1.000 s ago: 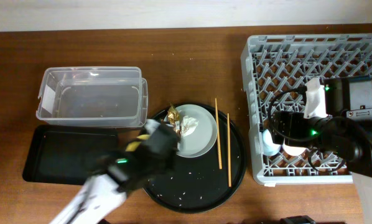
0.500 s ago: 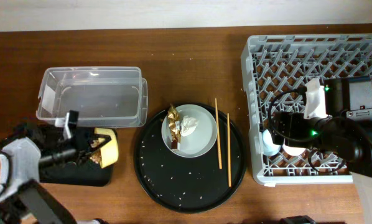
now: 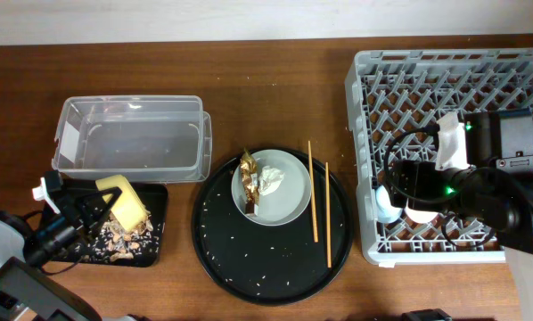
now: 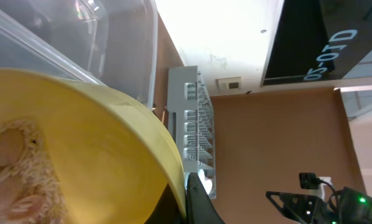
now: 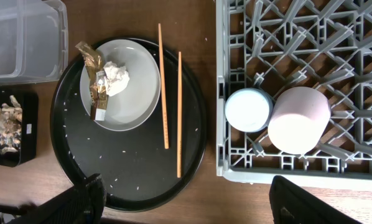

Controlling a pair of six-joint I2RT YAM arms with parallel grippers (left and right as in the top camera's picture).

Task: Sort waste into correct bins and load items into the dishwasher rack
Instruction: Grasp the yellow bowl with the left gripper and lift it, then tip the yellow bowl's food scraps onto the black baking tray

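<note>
My left gripper is going to turn the bowl (image 3: 122,201) upright next. It will carry the bowl across to the right in the overhead view to the tray's open near part, lower it and release it.
My left gripper (image 3: 86,212) is shut on the rim of the yellow bowl (image 3: 122,201) and holds it tipped over the shallow black bin (image 3: 156,239). Brown scraps (image 3: 115,237) lie in that bin, and some still cling inside the bowl (image 4: 80,149). The clear tub (image 3: 128,138) stands just behind. The grey-green plate (image 3: 280,201) holds the white napkin (image 3: 272,179) and the foil wrapper (image 3: 248,169). Two chopsticks (image 3: 312,192) lie beside it. My right gripper (image 5: 192,204) is open and empty above the rack (image 3: 454,80), where the blue cup (image 5: 248,110) and pink cup (image 5: 298,119) sit.
The plate and chopsticks rest on a large round black tray (image 3: 271,259) dotted with rice grains, between the bins and the rack. The right arm (image 3: 480,169) covers the rack's front part. Brown table wood shows along the far side.
My left arm swung left from the round tray with the yellow bowl and tipped it over the black bin. Scraps now lie in the bin. The right arm has not moved.
</note>
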